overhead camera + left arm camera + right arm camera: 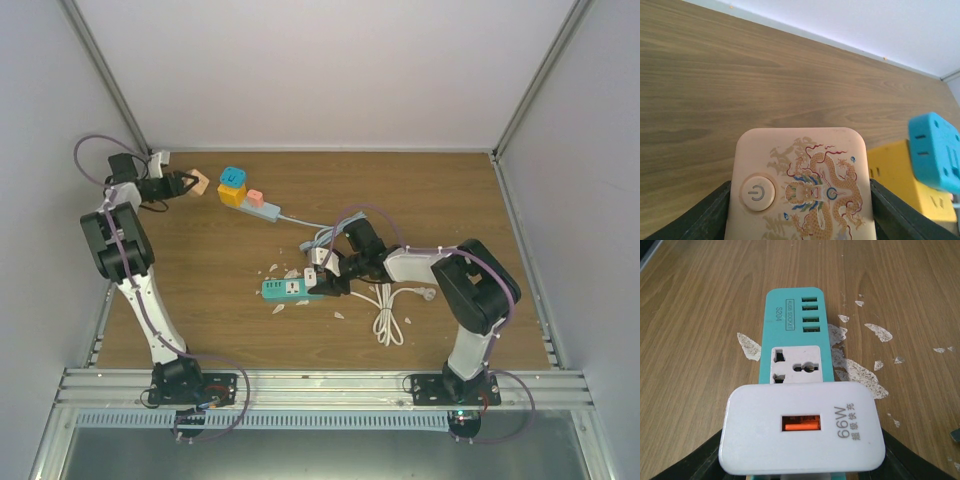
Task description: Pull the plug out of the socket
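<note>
The peach adapter is already off the socket strip (272, 212), so my left gripper will move down next and release it on the bare tabletop beside the yellow block.
The pale grey-blue socket strip (272, 212) lies at the back centre, its thin pale cable running right. A yellow block (232, 194) topped by a blue cube (233, 177) and a salmon plug (254, 198) sit on it. My left gripper (190, 183) is left of it, shut on a peach adapter with a dragon print and a power button (800, 180). The yellow block (900, 175) and blue cube (935, 150) lie just to its right. My right gripper (320, 272) is shut on a white 66W charger (802, 427) over the right end of a teal strip (795, 315).
The teal strip (290, 289) lies mid-table with white flakes (860, 372) scattered around it. A coiled white cable (388, 312) lies to its right. Grey walls enclose the table on three sides. A metal rail (320, 385) runs along the near edge.
</note>
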Controlling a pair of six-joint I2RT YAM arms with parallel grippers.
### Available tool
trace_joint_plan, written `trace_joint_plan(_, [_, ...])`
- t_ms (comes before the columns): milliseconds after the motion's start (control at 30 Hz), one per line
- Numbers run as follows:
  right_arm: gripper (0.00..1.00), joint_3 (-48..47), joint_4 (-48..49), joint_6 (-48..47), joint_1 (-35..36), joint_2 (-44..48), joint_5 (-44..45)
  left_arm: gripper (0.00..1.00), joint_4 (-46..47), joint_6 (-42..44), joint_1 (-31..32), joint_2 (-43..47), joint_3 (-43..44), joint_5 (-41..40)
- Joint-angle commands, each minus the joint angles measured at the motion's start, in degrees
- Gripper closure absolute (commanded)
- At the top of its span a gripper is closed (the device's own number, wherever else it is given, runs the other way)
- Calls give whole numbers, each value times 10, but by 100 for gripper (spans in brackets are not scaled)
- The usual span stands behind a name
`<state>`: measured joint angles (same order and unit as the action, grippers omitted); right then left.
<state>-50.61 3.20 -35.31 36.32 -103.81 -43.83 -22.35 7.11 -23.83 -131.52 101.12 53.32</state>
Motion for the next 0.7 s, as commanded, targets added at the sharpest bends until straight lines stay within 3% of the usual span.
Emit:
trace_joint_plan(0, [99, 1, -29, -10, 7, -32, 54, 68, 38, -60, 4, -33, 50, 18])
trace_joint_plan(167, [100, -1, -29, -9, 7, -33, 54, 67, 32, -91, 9, -65, 79, 22])
trace_joint_plan(367, [99, -1, -29, -9, 7, -31, 54, 59, 11, -91, 6, -85, 100, 2])
trace_joint_plan(500, [99, -2, -29, -9, 7, -30, 54, 47, 0, -95, -2, -93, 104, -9])
trace_joint_plan(667, [99, -3, -43, -10, 7, -29, 53, 26, -9, -97, -12, -88, 101, -16])
